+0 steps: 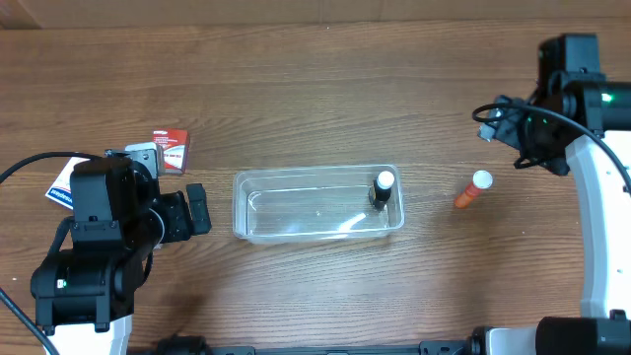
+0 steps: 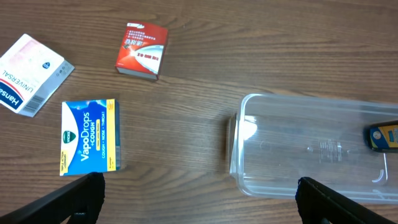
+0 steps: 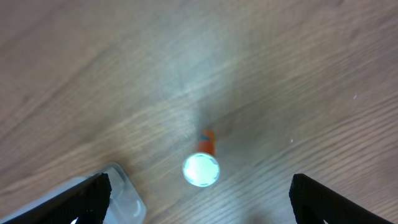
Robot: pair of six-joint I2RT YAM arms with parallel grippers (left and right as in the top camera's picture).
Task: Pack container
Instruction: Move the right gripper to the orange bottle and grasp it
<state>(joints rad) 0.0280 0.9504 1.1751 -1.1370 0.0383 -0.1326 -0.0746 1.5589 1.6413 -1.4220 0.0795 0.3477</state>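
The white-capped upper end of the orange bottle (image 1: 481,180) (image 3: 201,168) comes next, so my right gripper needs to move down onto it.
The clear plastic container (image 1: 296,177) lies mid-table and holds a dark bottle with a white cap (image 1: 382,188) at its right end. My left gripper (image 1: 197,209) is open and empty just left of the container. In the left wrist view the container (image 2: 292,106) is at the right, with the bottle (image 2: 382,137) at its far edge, and the open gripper (image 2: 199,202) is below. An orange bottle with a white cap (image 1: 472,189) stands right of the container. My right gripper (image 1: 496,113) hovers open above it. In the right wrist view the orange bottle (image 3: 201,167) sits between the open fingers (image 3: 199,202).
A red box (image 1: 171,150) lies left of the container, also in the left wrist view (image 2: 142,50). A blue VapoDrops box (image 2: 89,137) and a white box (image 2: 31,74) lie by the left arm. A container corner (image 3: 121,199) shows in the right wrist view.
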